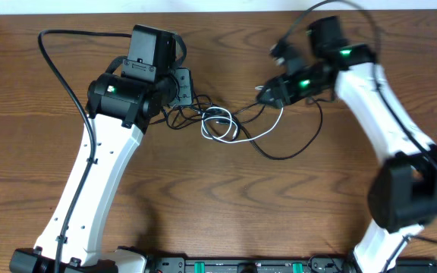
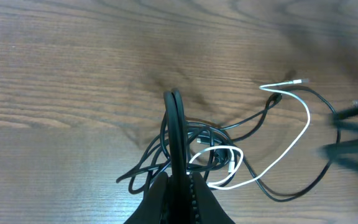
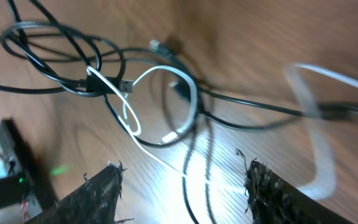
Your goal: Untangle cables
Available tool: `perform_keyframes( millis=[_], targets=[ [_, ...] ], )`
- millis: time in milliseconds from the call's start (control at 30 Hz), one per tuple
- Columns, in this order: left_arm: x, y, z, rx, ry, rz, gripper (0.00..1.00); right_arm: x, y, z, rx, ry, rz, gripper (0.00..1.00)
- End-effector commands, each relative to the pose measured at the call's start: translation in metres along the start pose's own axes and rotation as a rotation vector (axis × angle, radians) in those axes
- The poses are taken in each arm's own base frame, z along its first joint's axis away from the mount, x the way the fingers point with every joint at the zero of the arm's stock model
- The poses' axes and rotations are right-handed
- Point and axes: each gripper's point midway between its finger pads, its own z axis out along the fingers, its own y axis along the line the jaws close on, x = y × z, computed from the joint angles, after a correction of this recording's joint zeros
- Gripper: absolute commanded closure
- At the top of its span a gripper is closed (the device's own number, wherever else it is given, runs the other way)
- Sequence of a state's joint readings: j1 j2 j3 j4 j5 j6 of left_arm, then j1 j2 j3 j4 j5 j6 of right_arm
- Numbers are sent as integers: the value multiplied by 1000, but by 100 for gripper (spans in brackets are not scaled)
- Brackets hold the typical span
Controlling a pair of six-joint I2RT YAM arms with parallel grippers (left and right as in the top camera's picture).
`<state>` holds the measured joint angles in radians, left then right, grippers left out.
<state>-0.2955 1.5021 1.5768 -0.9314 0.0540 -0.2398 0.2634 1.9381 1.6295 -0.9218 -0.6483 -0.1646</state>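
The white cable's coil lies looped over the black cables, so the robot's right gripper needs to go down next and move toward the left gripper, onto that coil.
A tangle of thin cables lies on the wooden table between my arms. The black cables (image 1: 192, 114) knot at the left, and one black loop (image 1: 294, 150) trails out to the right. The white cable (image 1: 220, 129) coils in the middle. My left gripper (image 1: 182, 89) is at the tangle's left end, shut on a black cable loop (image 2: 173, 121) that stands up between its fingers (image 2: 180, 177). The white cable (image 2: 303, 121) sweeps right of it. My right gripper (image 1: 266, 95) hovers at the tangle's right end. Its jaws (image 3: 182, 177) are open above the white cable (image 3: 188, 93) and black cables (image 3: 61, 46), holding nothing.
A thick black arm wire (image 1: 51, 57) arcs over the far left of the table. A black rail with green parts (image 1: 234, 265) runs along the front edge. The table's far edge (image 1: 226, 6) is close behind both grippers.
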Motion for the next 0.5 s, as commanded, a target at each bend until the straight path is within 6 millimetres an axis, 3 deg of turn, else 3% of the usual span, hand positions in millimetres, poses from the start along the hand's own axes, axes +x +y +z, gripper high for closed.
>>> perform_keyframes(
  millis=[0, 167, 467],
  targets=[
    [2, 1, 1, 2, 5, -13, 92, 0, 28, 29, -154, 22, -71, 37],
    [2, 1, 1, 2, 5, -13, 92, 5, 43, 53, -224, 46, -168, 34],
    [4, 2, 7, -3, 22, -18, 92, 6, 43, 78, -235, 49, -251, 32]
  ],
)
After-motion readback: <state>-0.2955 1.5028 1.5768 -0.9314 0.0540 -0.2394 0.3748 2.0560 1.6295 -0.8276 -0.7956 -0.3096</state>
